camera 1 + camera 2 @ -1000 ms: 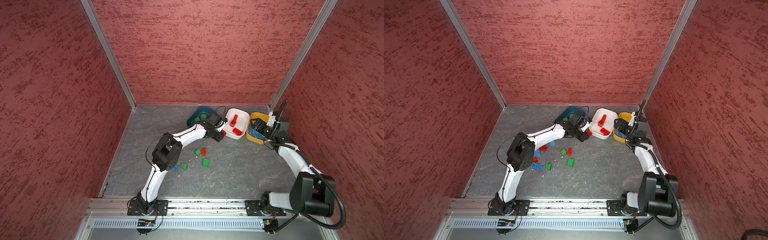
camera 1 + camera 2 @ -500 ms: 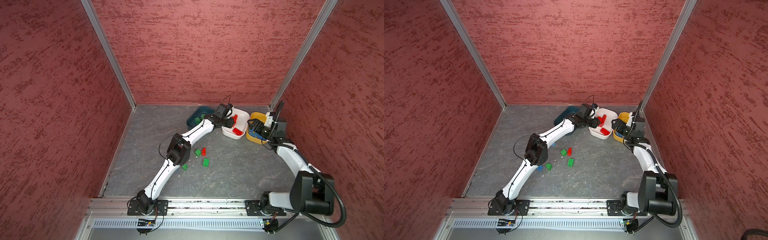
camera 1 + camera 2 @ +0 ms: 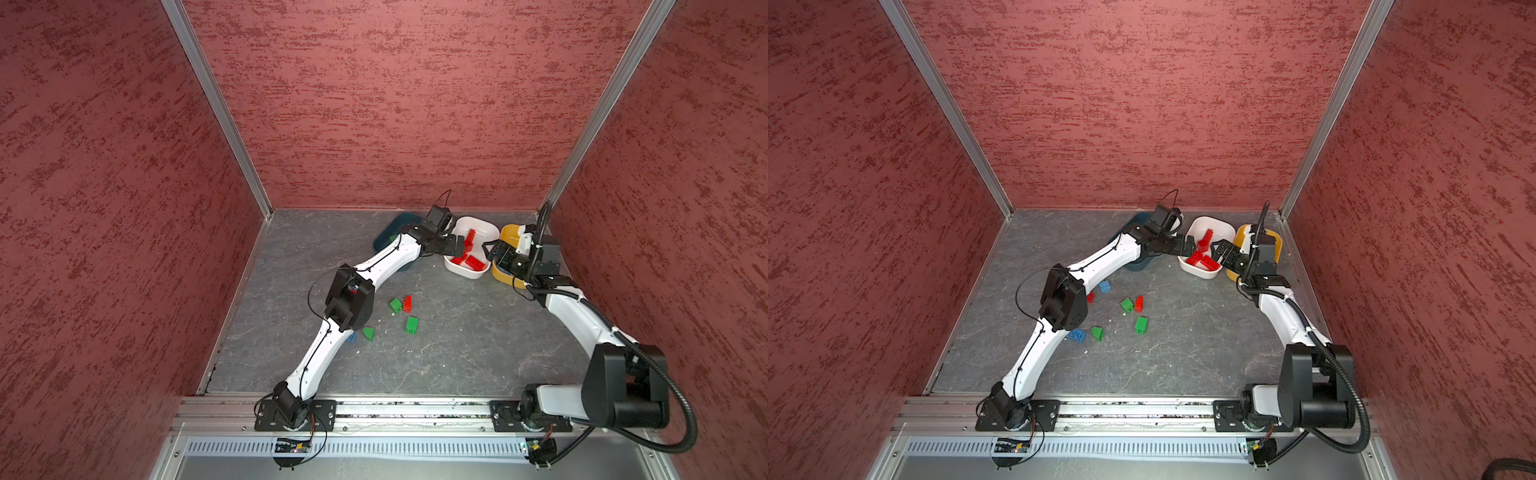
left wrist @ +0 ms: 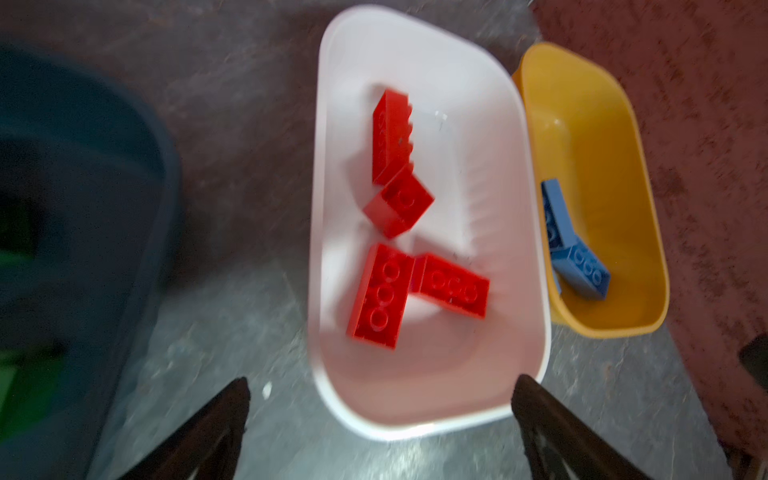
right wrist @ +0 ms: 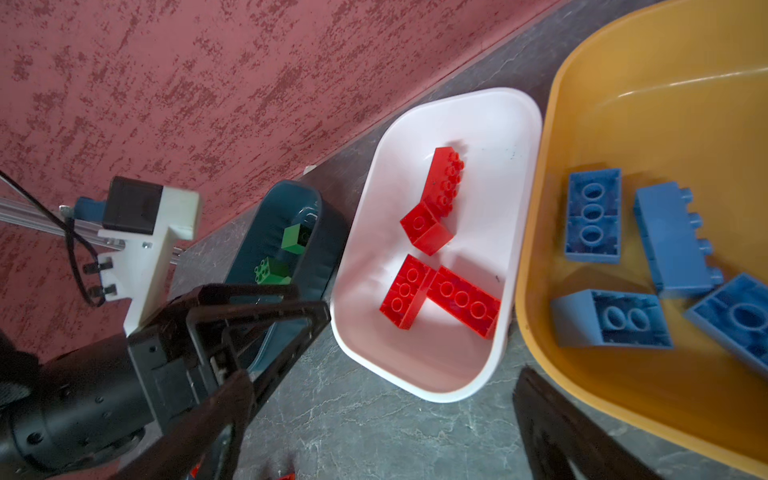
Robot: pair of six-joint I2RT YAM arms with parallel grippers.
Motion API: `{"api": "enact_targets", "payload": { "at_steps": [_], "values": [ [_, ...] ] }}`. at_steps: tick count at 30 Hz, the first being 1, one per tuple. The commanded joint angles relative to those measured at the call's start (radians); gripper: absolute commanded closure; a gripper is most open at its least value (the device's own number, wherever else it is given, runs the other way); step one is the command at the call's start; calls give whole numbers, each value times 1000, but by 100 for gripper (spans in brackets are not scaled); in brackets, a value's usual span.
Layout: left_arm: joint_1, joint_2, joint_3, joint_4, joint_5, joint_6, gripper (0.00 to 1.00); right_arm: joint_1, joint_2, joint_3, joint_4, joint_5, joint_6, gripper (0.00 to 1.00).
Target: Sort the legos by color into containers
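Observation:
My left gripper needs to move back past a loose red brick next and go down around a green brick [image 3: 412, 325], which stands closer to my base than the gripper, with a small gap between it and the red one.
My left gripper [image 3: 455, 245] [image 4: 381, 382] hangs open and empty over the near-left rim of the white container [image 3: 484, 224] [image 4: 415, 54], which holds several red legos [image 4: 380, 295] [image 5: 463, 299]. My right gripper [image 3: 494, 249] [image 5: 382, 376] is open too, high between the white tub and the yellow container [image 3: 509, 235] [image 5: 665, 83], where several blue legos [image 5: 594, 216] lie. Three green legos [image 5: 295, 239] sit in the teal container [image 3: 399, 220] [image 5: 328, 232]. Loose on the floor lie green bricks [image 3: 1127, 304] [image 3: 1141, 324] [image 3: 1097, 333], red ones [image 3: 1139, 303] [image 3: 1090, 296] and blue ones [image 3: 1105, 286] [image 3: 1077, 335].
The three tubs stand side by side against the red back wall [image 3: 415, 124], with the yellow one in the right corner. My left arm's elbow [image 3: 349, 297] hangs over some of the loose bricks. A metal rail [image 3: 415, 411] runs along the front edge.
My left gripper has swung right from beside the teal tub to the white tub, and its jaws have gone from shut to wide open. The right arm has moved a little left, toward the white tub.

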Motion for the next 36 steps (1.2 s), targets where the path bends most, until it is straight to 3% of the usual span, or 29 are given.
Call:
{"api": "enact_targets", "payload": {
  "at_steps": [1,8,15,18,22,27,36],
  "values": [
    [-13,-182,-176,-18,-59,-13,1,64,-15,-17,37,108,58,1],
    [-82,-429,-555,-116,-127,-112,1,152,-60,-133,154,201,192,1],
    [-202,-503,-677,-300,-355,-176,1,160,-13,-102,159,190,180,1],
    [-247,-512,-712,-352,-403,-192,1,163,11,-92,171,177,181,1],
    [-279,-529,-761,-362,-373,-222,1,169,30,-86,186,170,192,1],
    [-262,-517,-833,-310,-244,-236,0,172,34,-84,188,174,194,1],
    [-215,-490,-881,-175,-162,-219,20,172,32,-84,183,177,198,1]
  ]
}}
